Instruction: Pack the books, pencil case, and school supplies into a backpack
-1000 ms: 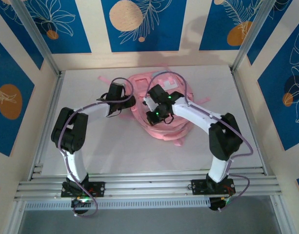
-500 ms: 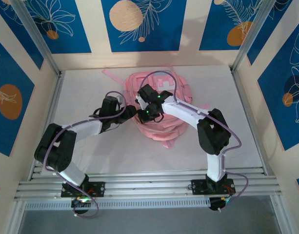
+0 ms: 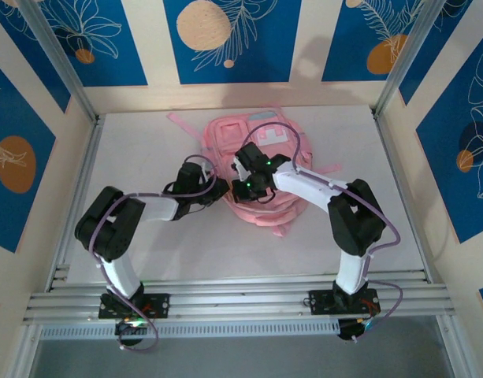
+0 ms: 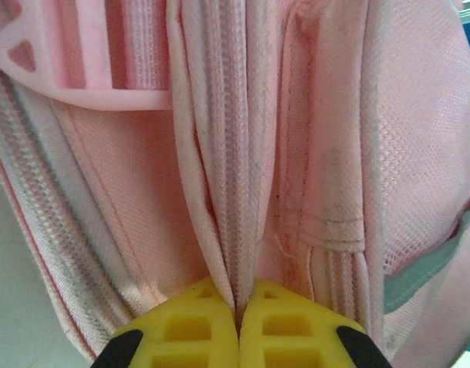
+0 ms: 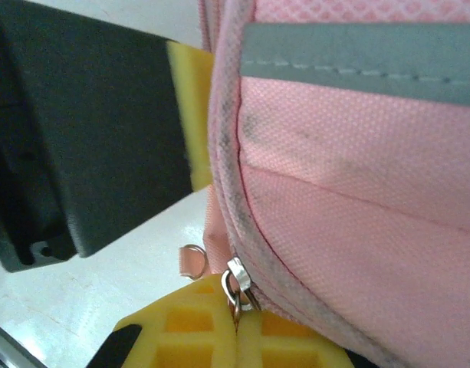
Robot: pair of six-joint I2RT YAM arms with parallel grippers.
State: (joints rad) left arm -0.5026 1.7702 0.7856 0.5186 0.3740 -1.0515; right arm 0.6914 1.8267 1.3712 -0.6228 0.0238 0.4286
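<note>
The zipper pull [image 5: 238, 280] in my right gripper's fingers sits close beside my left gripper, so next I will pull it across to the backpack's opposite side and release it.
The pink backpack [image 3: 269, 134] lies on the white table [image 3: 139, 142], between both arms. My left gripper [image 3: 218, 190] presses in at its left side. In the left wrist view the yellow fingers [image 4: 196, 330] are shut on a fold of the backpack's [image 4: 334, 115] zipper seam [image 4: 238, 230]. My right gripper [image 3: 241, 185] sits close by on the same side. In the right wrist view it [image 5: 237, 318] is shut on the metal zipper pull [image 5: 238, 280] of the backpack [image 5: 357, 169]. The books, pencil case and school supplies are out of view.
Aluminium rails [image 3: 241, 295] run along the near edge, and slanted posts stand at both sides. A thin pink strap [image 3: 178, 120] trails off the backpack to the back left. The left gripper's black body [image 5: 89, 153] stands just beside the right fingers.
My left gripper has moved right against the backpack and closed on its zipper seam. The right gripper kept its hold on the pull, and the backpack shifted slightly.
</note>
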